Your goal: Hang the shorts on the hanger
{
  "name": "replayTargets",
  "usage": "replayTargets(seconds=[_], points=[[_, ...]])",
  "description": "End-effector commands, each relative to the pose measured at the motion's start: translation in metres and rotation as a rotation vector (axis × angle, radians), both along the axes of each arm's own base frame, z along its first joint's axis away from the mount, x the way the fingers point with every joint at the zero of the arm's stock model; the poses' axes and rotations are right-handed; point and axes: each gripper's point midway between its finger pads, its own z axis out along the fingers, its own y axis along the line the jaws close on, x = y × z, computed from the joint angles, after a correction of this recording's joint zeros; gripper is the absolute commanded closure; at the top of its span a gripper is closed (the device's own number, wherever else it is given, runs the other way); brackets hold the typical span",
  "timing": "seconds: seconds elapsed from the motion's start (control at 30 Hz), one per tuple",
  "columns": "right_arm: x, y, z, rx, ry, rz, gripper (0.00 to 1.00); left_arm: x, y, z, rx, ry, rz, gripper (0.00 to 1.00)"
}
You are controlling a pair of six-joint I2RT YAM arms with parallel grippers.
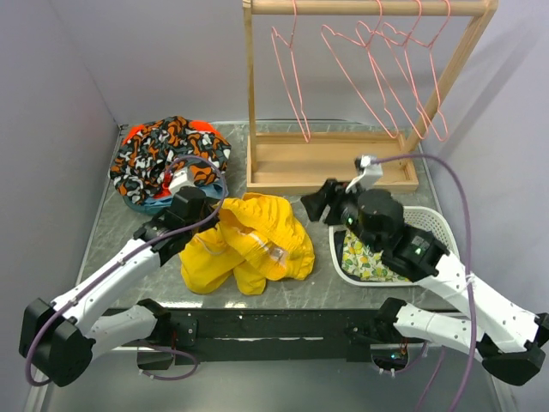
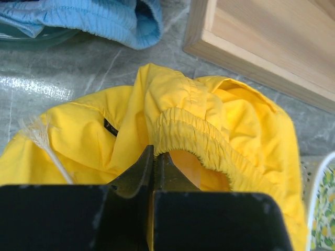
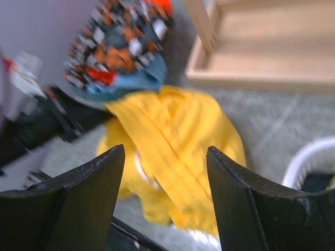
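Note:
I will first lift my right gripper and move it outward, so that it can get onto the thin wire of the pink hanger that hangs apart on the bar.
The yellow shorts (image 1: 249,242) lie bunched on the table between the two arms. My left gripper (image 1: 221,212) is shut on their elastic waistband (image 2: 193,133) at the upper left of the heap; its pale drawstring (image 2: 49,151) shows to the left. My right gripper (image 1: 310,206) is open and empty, above the table just right of the shorts, which show blurred between its fingers (image 3: 178,167). Several pink wire hangers (image 1: 369,69) hang from the wooden rack's rail at the back; the leftmost hanger (image 1: 292,73) hangs apart.
The wooden rack's base tray (image 1: 326,163) stands behind the shorts. A patterned black, orange and white garment (image 1: 167,154) lies on blue cloth (image 2: 99,18) at back left. A white basket (image 1: 429,225) with lemon-print cloth (image 1: 364,257) sits at right under my right arm.

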Motion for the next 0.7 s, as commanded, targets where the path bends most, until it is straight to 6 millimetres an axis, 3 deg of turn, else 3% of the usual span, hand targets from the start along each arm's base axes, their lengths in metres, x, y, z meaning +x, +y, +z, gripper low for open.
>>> replayTargets(seconds=[0.0,0.03,0.07,0.1,0.13,0.17,0.2,0.23,0.27,0.3,0.37,0.43,0.47,0.53,0.57,0.6,0.67], points=[[0.018,0.002,0.08,-0.017,-0.16,-0.01,0.25,-0.007,-0.006,0.035,-0.018,-0.037,-0.069,0.99],[0.027,-0.001,0.089,-0.037,-0.17,-0.036,0.25,-0.008,-0.006,0.038,-0.017,-0.038,-0.074,0.99],[0.044,0.005,0.085,-0.09,-0.149,-0.055,0.25,-0.008,-0.007,0.039,-0.012,-0.036,-0.081,0.99],[0.05,0.004,0.117,-0.078,-0.197,-0.059,0.26,-0.008,-0.007,0.04,-0.01,-0.034,-0.082,0.99],[0.064,-0.002,0.123,-0.094,-0.198,-0.083,0.27,-0.008,-0.007,0.043,-0.011,-0.035,-0.084,0.99],[0.078,0.008,0.12,-0.117,-0.191,-0.062,0.27,-0.008,-0.007,0.044,-0.006,-0.034,-0.088,0.99],[0.085,0.009,0.141,-0.1,-0.23,-0.065,0.27,-0.008,-0.008,0.044,-0.002,-0.032,-0.091,0.99],[0.099,0.002,0.146,-0.123,-0.248,-0.087,0.27,-0.007,-0.008,0.045,-0.002,-0.035,-0.092,0.99],[0.114,0.01,0.138,-0.158,-0.231,-0.084,0.27,-0.007,-0.007,0.044,0.006,-0.031,-0.093,0.99],[0.121,0.009,0.156,-0.157,-0.264,-0.09,0.27,-0.007,-0.006,0.046,0.009,-0.032,-0.091,0.99],[0.147,0.013,0.147,-0.201,-0.247,-0.097,0.28,-0.008,-0.006,0.047,0.016,-0.029,-0.096,0.99],[0.158,0.018,0.158,-0.199,-0.271,-0.073,0.28,-0.007,-0.006,0.052,0.016,-0.043,-0.097,0.99],[0.172,0.023,0.147,-0.22,-0.252,-0.07,0.28,-0.007,-0.005,0.053,0.021,-0.045,-0.098,0.99],[0.183,0.023,0.156,-0.232,-0.275,-0.09,0.29,-0.006,-0.006,0.056,0.023,-0.052,-0.1,0.99],[0.194,0.025,0.146,-0.251,-0.257,-0.097,0.3,-0.006,-0.005,0.057,0.025,-0.054,-0.102,0.99],[0.199,0.024,0.155,-0.249,-0.272,-0.109,0.32,-0.005,-0.006,0.057,0.026,-0.052,-0.104,0.99],[0.211,0.022,0.145,-0.279,-0.248,-0.134,0.37,-0.005,-0.007,0.057,0.031,-0.05,-0.11,0.99]])
